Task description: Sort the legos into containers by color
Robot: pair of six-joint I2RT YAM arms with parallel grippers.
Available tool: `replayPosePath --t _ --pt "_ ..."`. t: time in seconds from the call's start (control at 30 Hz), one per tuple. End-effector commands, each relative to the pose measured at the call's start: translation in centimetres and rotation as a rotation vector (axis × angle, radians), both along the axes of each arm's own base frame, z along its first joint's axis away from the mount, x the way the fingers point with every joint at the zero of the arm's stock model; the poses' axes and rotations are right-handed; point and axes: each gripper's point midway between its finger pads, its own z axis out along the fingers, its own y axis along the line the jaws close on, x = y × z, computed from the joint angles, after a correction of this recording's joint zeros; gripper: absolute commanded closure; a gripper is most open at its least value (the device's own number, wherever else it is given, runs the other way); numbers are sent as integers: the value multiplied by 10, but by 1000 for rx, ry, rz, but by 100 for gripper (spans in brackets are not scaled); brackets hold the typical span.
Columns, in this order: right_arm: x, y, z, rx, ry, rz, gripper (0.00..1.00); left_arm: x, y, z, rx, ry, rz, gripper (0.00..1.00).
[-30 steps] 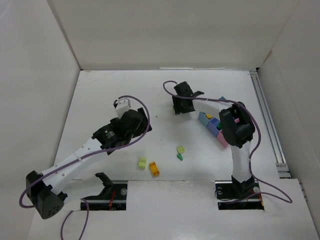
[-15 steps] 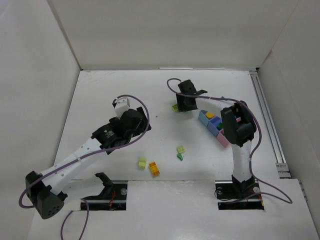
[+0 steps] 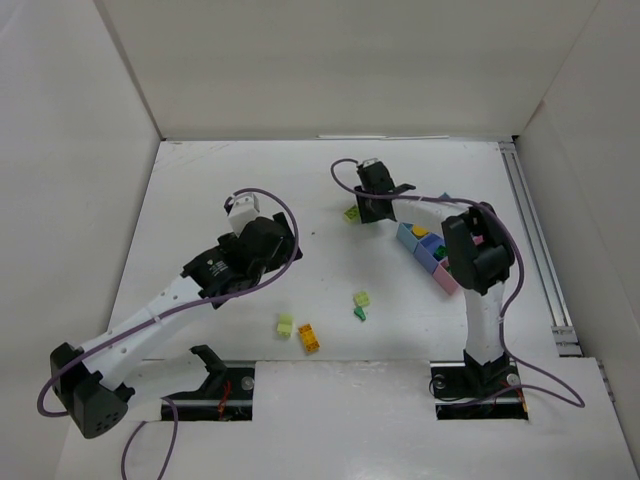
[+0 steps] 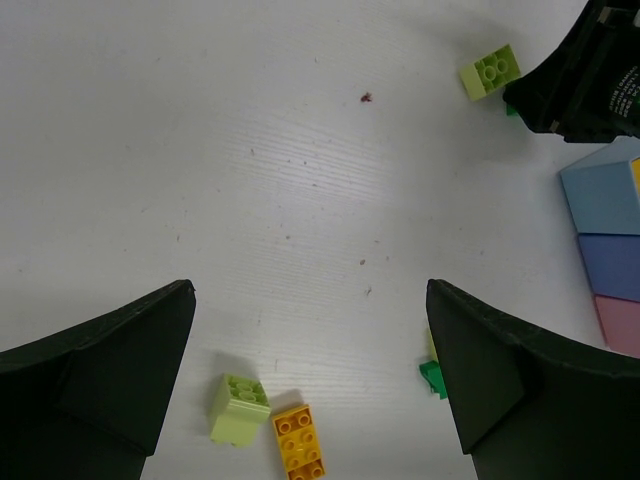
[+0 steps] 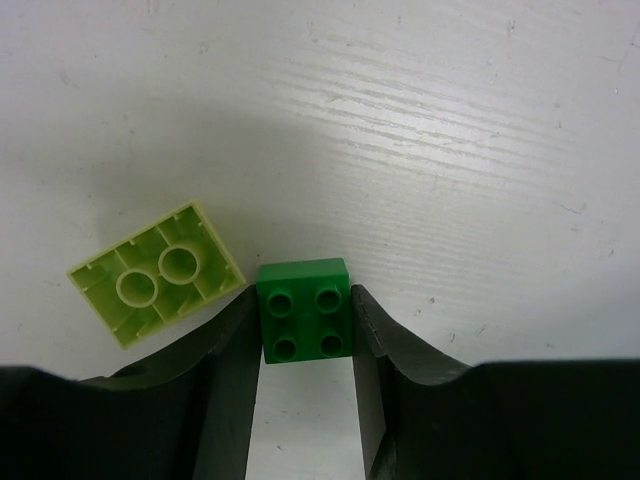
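My right gripper rises next and moves back and toward the right in the top view. It then releases over the pink bin [image 3: 448,273], since green already shows inside it.
My right gripper [image 5: 305,345] is shut on a dark green brick [image 5: 304,309], studs facing the camera, just above the table. A lime brick [image 5: 155,272] lies upside down right beside it; it also shows in the top view [image 3: 352,212] and in the left wrist view [image 4: 490,72]. My left gripper [image 4: 310,380] is open and empty above the table middle. Below it lie a lime brick [image 4: 238,409], an orange-yellow brick [image 4: 299,441] and a small green brick [image 4: 432,376]. The three joined bins [image 3: 431,254], light blue, blue and pink, hold bricks.
White walls close the table on three sides. A metal rail [image 3: 537,250] runs along the right edge. Purple cables trail from both arms.
My right gripper has shifted slightly toward the far side, uncovering the lime brick to its left. The left arm has barely moved.
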Motion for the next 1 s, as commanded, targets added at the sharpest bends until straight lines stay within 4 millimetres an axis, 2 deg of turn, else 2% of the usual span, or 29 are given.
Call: replayPosePath --t 0.0,0.03,0.1,0.13,0.17,0.23,0.27,0.3,0.33,0.37,0.4,0.43,0.47,0.57,0.6,0.67,0.83,0.93,0.97 --pt "-9 2 10 9 -1 39 72 4 2 24 -32 -57 3 0" --pt "-9 2 27 22 -26 40 74 5 1 25 -38 -64 3 0" --pt "-21 8 42 23 -45 59 75 5 -2 26 -44 -66 -11 0" --pt "-25 4 71 41 -92 53 75 5 -2 24 -43 -65 -11 0" --pt "-33 6 82 48 -103 63 75 4 -4 23 -47 -61 -18 0" --pt "-51 -6 91 59 -107 39 75 5 -6 17 -44 -47 -26 0" --pt "-61 -11 114 96 -140 21 75 7 -9 16 -44 -47 -26 0" --pt "-68 -15 119 102 -151 21 75 6 -10 15 -49 -43 -32 0" --pt "-81 -32 108 93 -120 -9 75 6 -13 8 -39 -32 -49 0" --pt "-90 -41 124 120 -148 -31 75 9 -15 8 -49 -43 -49 0" --pt "-101 -52 122 113 -125 -51 75 9 -19 7 -48 -38 -67 0" --pt "-112 -73 111 87 -98 -103 75 8 -20 6 -54 -32 -76 0" --pt "-122 -86 123 106 -120 -153 75 10 -23 6 -57 -35 -76 0" --pt "-154 -136 108 58 -56 -304 74 9 -28 0 -59 -18 -102 0" --pt "-162 -147 114 92 -68 -363 74 9 -30 -5 -60 -9 -110 0" --pt "-182 -175 97 88 -13 -467 73 8 -32 -5 -71 -3 -111 0" --pt "-203 -210 83 142 -6 -617 73 1 -29 -18 -68 49 -108 0" --pt "-201 -223 82 137 -28 -632 69 -3 -28 -20 -76 61 -109 0" --pt "-198 -222 84 139 -40 -608 65 -5 -26 -20 -74 64 -109 0"
